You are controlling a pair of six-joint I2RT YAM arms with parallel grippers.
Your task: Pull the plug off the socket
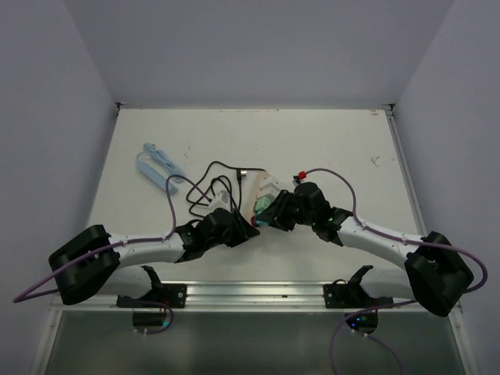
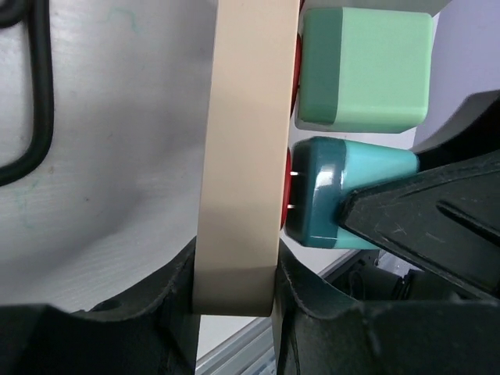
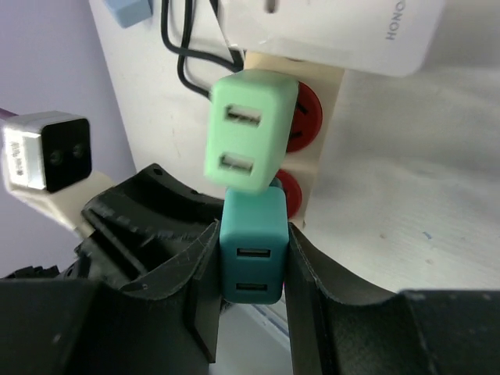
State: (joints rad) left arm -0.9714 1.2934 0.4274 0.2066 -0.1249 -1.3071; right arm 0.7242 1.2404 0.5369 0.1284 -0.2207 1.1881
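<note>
My right gripper carries the plug off the socket and toward the right in the top view next, then down to bare tabletop and releases it, since the plug's pins show.
The beige power strip [image 1: 258,195] lies mid-table with a black cord [image 1: 205,184]. My left gripper [image 1: 241,224] is shut on the strip's near end [image 2: 244,156], one finger on each long side. My right gripper [image 1: 271,212] is shut on a teal USB plug [image 3: 251,250] at the strip's lowest red socket. In the left wrist view the teal plug [image 2: 328,195] stands slightly off the strip, with thin metal prongs showing in the gap. A light green plug [image 3: 248,129] sits in the socket beside it, and a white adapter [image 3: 344,31] sits farther along.
A light blue power strip [image 1: 156,166] with a blue cord lies at the left of the table. The black cord loops on the table behind the left gripper [image 2: 35,94]. A metal rail [image 1: 250,293] runs along the near edge.
</note>
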